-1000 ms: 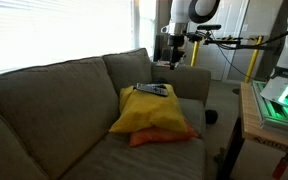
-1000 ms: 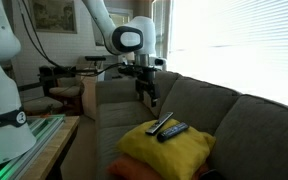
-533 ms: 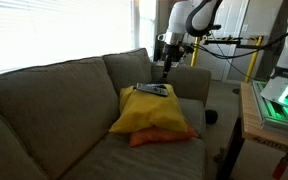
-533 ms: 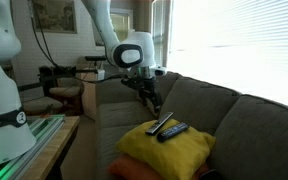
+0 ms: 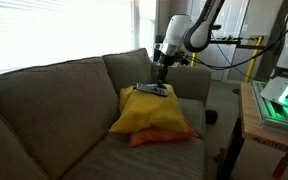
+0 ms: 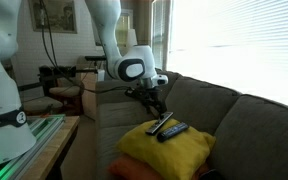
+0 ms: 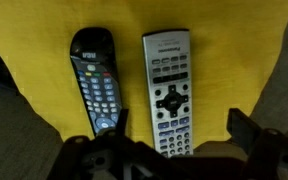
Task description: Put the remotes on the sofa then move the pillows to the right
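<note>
My gripper is open and its fingers are already on either side of the silver-grey remote's narrow body, so it will next lower over the number keys of the silver-grey remote (image 6: 164, 119) (image 7: 172, 127).
Two remotes lie side by side on the yellow pillow (image 5: 144, 112) (image 6: 174, 150): a black one (image 7: 96, 80) and a silver-grey one (image 7: 169, 90). They show as a pair in exterior view 2 (image 5: 151, 90) (image 6: 167, 127). The yellow pillow rests on the orange-red pillow (image 5: 166, 138) (image 6: 132, 168) on the grey-beige sofa (image 5: 44, 100) (image 6: 249, 120). My gripper (image 5: 161, 73) (image 6: 156, 102) (image 7: 182, 128) is open and empty, just above the remotes. In the wrist view its jaws straddle the near end of the silver-grey remote.
The sofa's squared armrest (image 5: 194, 80) is right beside the pillows. A wooden table with a green-lit device (image 5: 276, 103) (image 6: 24, 135) stands in front of the sofa. A bright window is behind the sofa's back. A chair (image 6: 64, 95) stands beyond the armrest.
My gripper has come down to just over the remotes. The remotes and pillows have not moved.
</note>
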You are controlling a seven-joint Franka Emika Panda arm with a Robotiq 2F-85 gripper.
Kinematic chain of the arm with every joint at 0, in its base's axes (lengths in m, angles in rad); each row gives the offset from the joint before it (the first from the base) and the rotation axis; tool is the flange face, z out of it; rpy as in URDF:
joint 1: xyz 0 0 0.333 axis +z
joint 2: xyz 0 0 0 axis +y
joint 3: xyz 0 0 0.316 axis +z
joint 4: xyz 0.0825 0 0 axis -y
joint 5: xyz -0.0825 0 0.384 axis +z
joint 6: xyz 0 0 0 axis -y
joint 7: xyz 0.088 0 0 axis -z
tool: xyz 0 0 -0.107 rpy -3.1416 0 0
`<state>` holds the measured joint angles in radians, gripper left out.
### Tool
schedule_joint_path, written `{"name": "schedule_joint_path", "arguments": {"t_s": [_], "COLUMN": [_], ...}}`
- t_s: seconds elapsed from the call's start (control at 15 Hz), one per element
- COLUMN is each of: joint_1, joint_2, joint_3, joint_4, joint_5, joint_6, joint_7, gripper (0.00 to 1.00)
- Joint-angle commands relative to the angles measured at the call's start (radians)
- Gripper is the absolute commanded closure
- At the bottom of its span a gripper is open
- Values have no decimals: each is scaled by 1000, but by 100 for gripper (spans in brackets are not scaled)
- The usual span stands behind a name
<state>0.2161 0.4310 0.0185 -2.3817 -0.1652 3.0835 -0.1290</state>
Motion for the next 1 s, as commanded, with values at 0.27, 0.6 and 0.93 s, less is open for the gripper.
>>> {"name": "schedule_joint_path", "arguments": {"t_s": [0.27, 0.6, 0.93], "joint_1": [44, 53, 41], "joint_2": [156, 204, 231], "joint_3": [-38, -52, -57], "joint_4": [87, 126, 149], "joint_5": [-2, 0, 3], "joint_6": [125, 133, 131], "joint_7": [13, 10, 9], "gripper": [0, 18, 56]}}
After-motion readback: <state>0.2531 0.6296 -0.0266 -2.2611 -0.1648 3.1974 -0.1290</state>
